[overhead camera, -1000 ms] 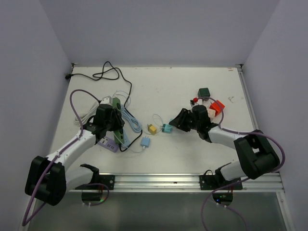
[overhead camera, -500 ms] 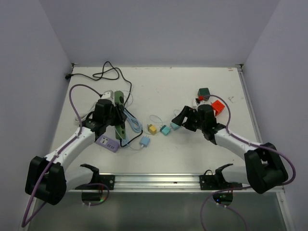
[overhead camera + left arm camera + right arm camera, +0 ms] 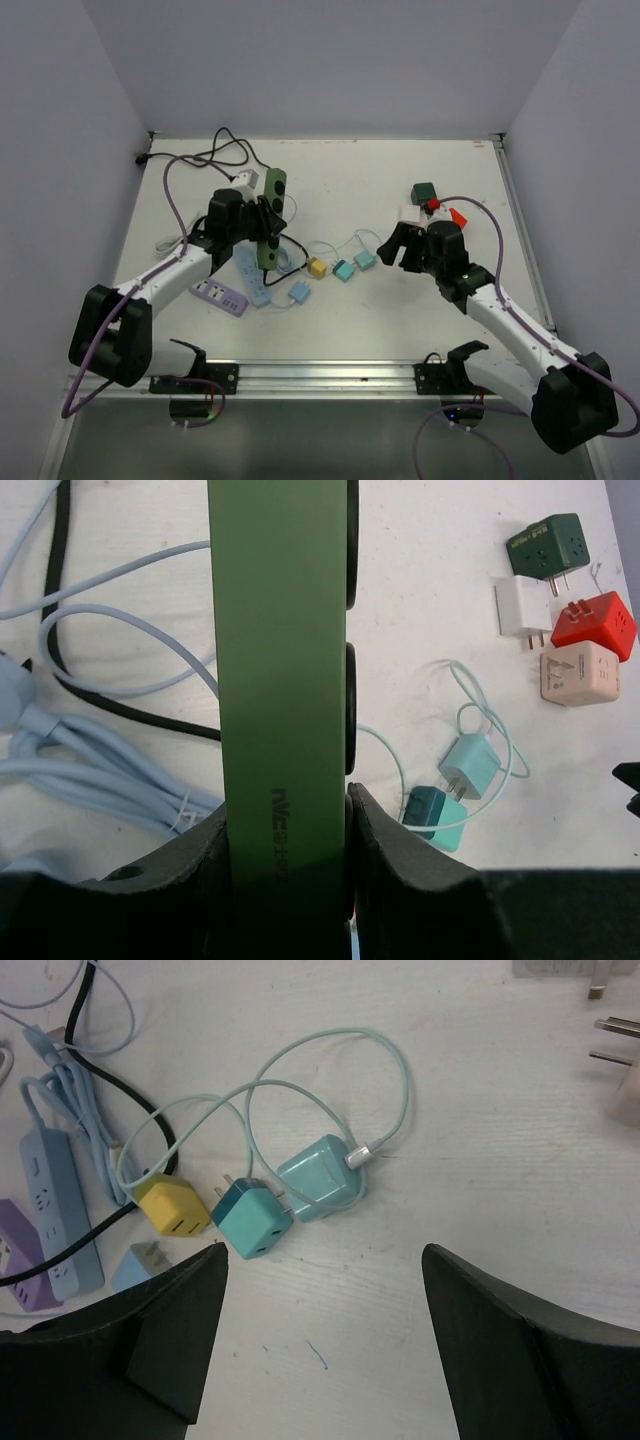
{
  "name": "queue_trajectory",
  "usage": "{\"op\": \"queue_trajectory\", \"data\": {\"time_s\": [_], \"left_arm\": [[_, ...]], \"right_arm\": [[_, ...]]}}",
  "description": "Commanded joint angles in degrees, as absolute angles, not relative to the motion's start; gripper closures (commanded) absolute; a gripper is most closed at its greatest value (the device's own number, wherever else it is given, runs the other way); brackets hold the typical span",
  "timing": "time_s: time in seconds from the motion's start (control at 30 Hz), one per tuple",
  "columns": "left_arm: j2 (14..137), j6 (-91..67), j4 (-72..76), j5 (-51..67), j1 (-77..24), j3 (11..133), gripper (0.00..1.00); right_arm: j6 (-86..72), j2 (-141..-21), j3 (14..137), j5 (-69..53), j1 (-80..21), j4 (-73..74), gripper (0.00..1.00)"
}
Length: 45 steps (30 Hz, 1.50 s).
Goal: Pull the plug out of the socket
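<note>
The socket (image 3: 275,190) should be let go on the open tabletop, where the spot is clear of plugs, so my left gripper should lower outward and toward the right in the top view.
The socket (image 3: 275,190) (image 3: 280,630), a long green power strip with black round outlets along its edge, is tilted up off the table with my left gripper (image 3: 262,225) (image 3: 287,820) shut on its lower part. No plug shows in the stretch I can see. A light teal plug (image 3: 365,261) (image 3: 320,1178) with a thin looped cable lies loose on the table. My right gripper (image 3: 392,245) (image 3: 323,1255) hovers just right of it, open, with nothing between its fingers.
A yellow plug (image 3: 316,267) (image 3: 172,1207) and a two-tone teal plug (image 3: 343,270) (image 3: 252,1220) lie beside the light teal one. A light blue strip (image 3: 250,275) and a purple strip (image 3: 220,296) lie under the left arm. Dark green (image 3: 423,192), white and red adapters sit at the back right.
My right gripper has opened and drawn back to the right, leaving the light teal plug on the table. My left gripper has carried the green strip up and toward the back.
</note>
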<state>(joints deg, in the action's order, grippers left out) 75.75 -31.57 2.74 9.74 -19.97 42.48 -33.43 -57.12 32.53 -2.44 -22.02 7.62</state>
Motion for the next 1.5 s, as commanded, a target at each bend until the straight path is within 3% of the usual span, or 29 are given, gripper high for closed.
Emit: {"op": "queue_trajectory", "data": {"time_s": [0.0,0.53,0.7,0.83,1.03,1.47], "left_arm": [[78.7,-28.6,14.1,14.3,-20.4,47.5,0.98],[110.0,-27.3,17.1,19.7,-20.6,70.9,0.89],[113.7,-25.8,15.1,18.5,-20.4,74.5,0.78],[115.3,-25.1,14.2,17.3,-20.1,75.1,0.55],[115.8,-25.0,14.0,15.7,-20.0,74.4,0.34],[109.9,-23.7,8.1,10.9,-18.9,74.8,0.22]], "right_arm": [[-29.3,-55.4,33.0,-0.4,-21.5,10.9,0.18],[-28.2,-55.0,30.7,-1.9,-19.9,8.8,0.17],[-28.6,-55.5,30.4,-2.7,-19.9,7.6,0.17],[-28.7,-55.5,30.2,-2.8,-19.9,7.3,0.17],[-28.7,-54.7,29.9,-2.8,-19.9,7.0,0.17],[-28.0,-52.6,30.2,-3.1,-19.9,8.1,0.17]]}}
